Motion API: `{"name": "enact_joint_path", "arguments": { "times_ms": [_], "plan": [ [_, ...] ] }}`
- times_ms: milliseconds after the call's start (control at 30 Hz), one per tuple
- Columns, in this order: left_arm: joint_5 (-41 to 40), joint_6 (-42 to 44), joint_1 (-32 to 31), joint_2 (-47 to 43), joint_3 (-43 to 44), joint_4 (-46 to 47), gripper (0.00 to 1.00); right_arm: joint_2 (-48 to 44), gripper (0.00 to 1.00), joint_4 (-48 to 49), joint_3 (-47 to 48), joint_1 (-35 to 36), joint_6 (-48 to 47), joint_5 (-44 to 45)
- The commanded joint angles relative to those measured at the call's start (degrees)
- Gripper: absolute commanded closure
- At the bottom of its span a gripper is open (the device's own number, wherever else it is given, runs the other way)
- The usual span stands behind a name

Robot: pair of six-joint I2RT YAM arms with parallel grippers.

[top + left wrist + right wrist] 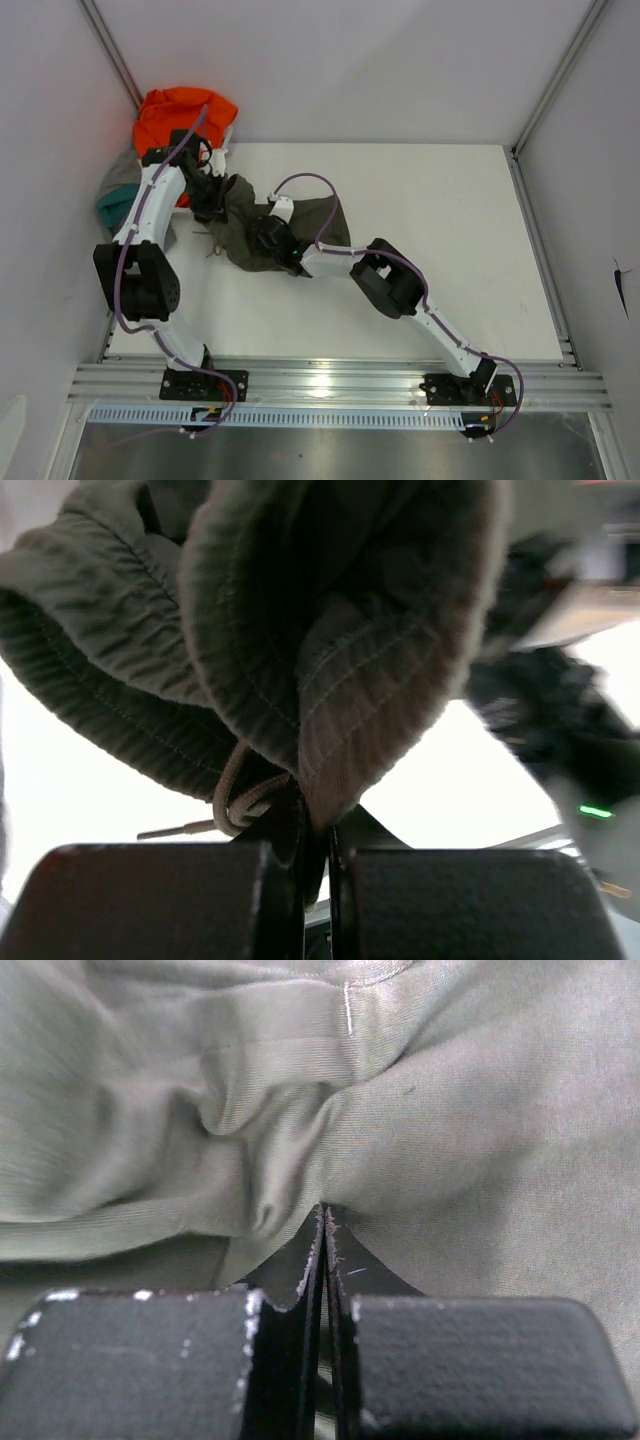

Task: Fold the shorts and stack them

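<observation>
The left gripper moves down and to the left in the top view next, drawing the shorts' waistband away from the right gripper, as the cloth between the grippers is bunched.
The olive green shorts (325, 218) lie crumpled on the white table left of centre, between both arms. My left gripper (213, 203) is at their left end. In the left wrist view it (318, 825) is shut on a fold of the olive shorts (350, 630) by the ribbed waistband, with the beige drawstring (235, 792) looped beside the jaws and the cloth lifted. My right gripper (268, 240) sits on the middle of the shorts. Its jaws (323, 1215) are shut, pinching a pucker of olive cloth (480, 1160). Grey cloth (121, 175) shows in the far left corner.
An orange garment (185, 115) is heaped in the far left corner, with a teal garment (112, 208) just below it, partly off the table (450, 250). White walls enclose three sides. An aluminium rail (330, 380) runs along the near edge.
</observation>
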Motion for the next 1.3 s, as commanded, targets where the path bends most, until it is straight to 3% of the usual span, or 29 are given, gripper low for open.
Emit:
{"name": "enact_joint_path", "arguments": {
  "times_ms": [0, 400, 533, 733, 833, 867, 967, 1033, 1200, 1267],
  "plan": [
    [2.0, 0.07, 5.27, -2.29, -4.41, 5.03, 1.0, -1.01, 0.98, -1.55, 1.53, -0.81, -3.22, 1.67],
    [7.1, -0.89, 17.58, -4.05, -19.27, 15.76, 1.0, -7.07, 0.96, -2.97, -6.89, -3.71, -4.99, 2.11],
    [6.92, -1.85, 17.94, -4.93, -21.64, 18.4, 1.0, -13.39, 0.93, 3.8, -17.77, -4.94, -7.87, 0.27],
    [8.5, -3.44, 18.29, -2.74, -23.05, 20.77, 0.97, -17.44, 0.93, -0.5, -18.32, -5.64, -9.03, -0.96],
    [9.29, -3.44, 18.38, -1.42, -24.19, 21.91, 0.81, -18.15, 0.93, 0.47, -19.99, -5.65, -9.2, -1.23],
    [9.12, -3.44, 18.38, -1.24, -24.2, 22.44, 0.68, -18.06, 0.93, 0.21, -20.0, -5.56, -9.47, -1.23],
    [9.64, -3.27, 18.73, -0.89, -24.9, 23.15, 0.46, -17.36, 0.93, -1.54, -19.91, -5.65, -9.03, -0.79],
    [10.09, -3.09, 18.91, -1.15, -24.99, 23.24, 0.36, -17.36, 0.93, -2.34, -20.52, -6.0, -8.41, -0.17],
    [10.35, -2.74, 19.7, -1.41, -25.08, 22.97, 0.25, -24.2, 0.92, 4.68, -28.77, -6.61, -10.6, -1.59],
    [9.91, -2.82, 20.31, -1.59, -24.99, 23.06, 0.05, -26.31, 0.91, 3.12, -28.18, -6.79, -11.84, -1.75]
  ]
}}
